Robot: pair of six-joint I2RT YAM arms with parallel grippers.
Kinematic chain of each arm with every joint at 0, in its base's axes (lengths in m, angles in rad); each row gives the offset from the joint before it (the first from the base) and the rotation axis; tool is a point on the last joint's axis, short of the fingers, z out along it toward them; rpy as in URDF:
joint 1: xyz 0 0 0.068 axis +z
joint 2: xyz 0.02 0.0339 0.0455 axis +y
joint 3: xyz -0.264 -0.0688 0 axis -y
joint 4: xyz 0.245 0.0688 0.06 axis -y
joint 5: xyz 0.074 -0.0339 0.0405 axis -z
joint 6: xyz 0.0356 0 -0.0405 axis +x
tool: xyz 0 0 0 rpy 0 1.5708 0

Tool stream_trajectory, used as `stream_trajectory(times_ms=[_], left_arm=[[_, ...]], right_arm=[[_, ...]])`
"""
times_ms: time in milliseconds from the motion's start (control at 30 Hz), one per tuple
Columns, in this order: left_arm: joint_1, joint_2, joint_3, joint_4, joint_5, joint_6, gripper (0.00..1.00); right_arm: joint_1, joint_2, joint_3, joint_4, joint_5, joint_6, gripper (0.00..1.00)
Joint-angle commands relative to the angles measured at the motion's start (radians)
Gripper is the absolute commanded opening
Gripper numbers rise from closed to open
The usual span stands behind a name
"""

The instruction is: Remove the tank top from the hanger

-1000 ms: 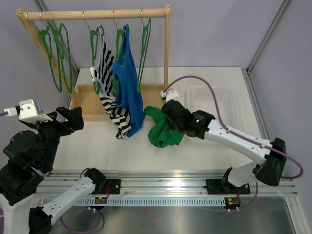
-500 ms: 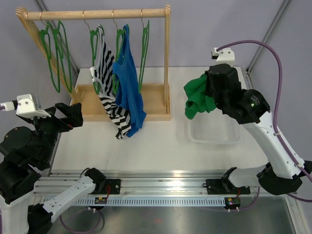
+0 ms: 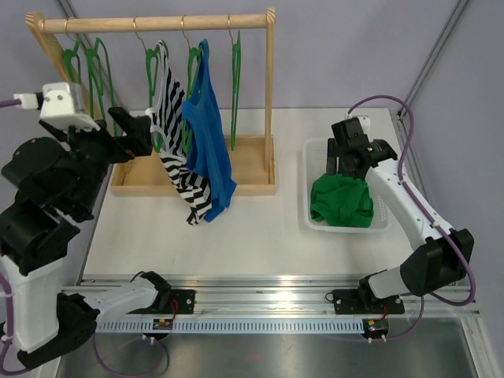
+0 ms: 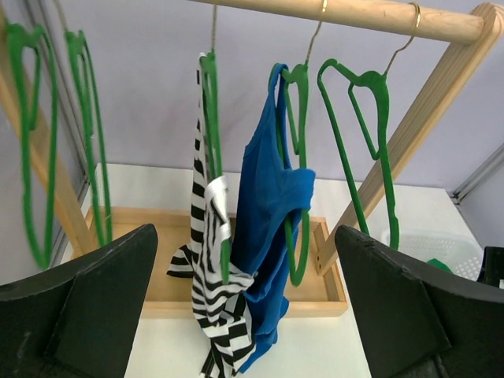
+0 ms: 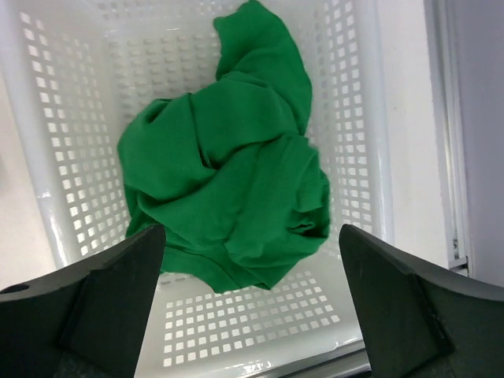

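I still have the blue top hanging on its hanger, so I will move my left gripper to the right in the top view, onto the green bar below that hanger's hook.
A green tank top lies crumpled in the white basket, free of any hanger. My right gripper hangs open just above it; in the right wrist view the green top lies between and below the spread fingers, untouched. A striped tank top and a blue tank top still hang on green hangers. My left gripper is open and level with them, to their left. In the left wrist view the striped top and the blue top hang ahead of the open gripper.
The wooden rack stands on a tray base at the back left. A bare green hanger hangs right of the blue top, and more bare hangers hang at the left end. Basket walls surround the green top.
The right arm carried the green tank top from the table by the rack over to the basket and let it go. The left arm rose toward the rack.
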Motion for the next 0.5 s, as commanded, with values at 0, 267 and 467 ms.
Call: stream_trajectory(times_ms=[0,267,467], left_arm=[[-0.004,0.119,0.087,0.01,0.027,0.05,0.99],[-0.001,0.343,0.21,0.025,0.017,0.099,0.99],[0.041,0.472,0.287,0.047,0.052,0.156,0.99]], right_arm=[[-0.001,-0.061,0.035,0.066,-0.035,0.028,0.99],[0.0,-0.285,-0.007,0.17,-0.302,0.028,0.99],[-0.001,-0.414,-0.081,0.228,-0.593,0.056,0.99]])
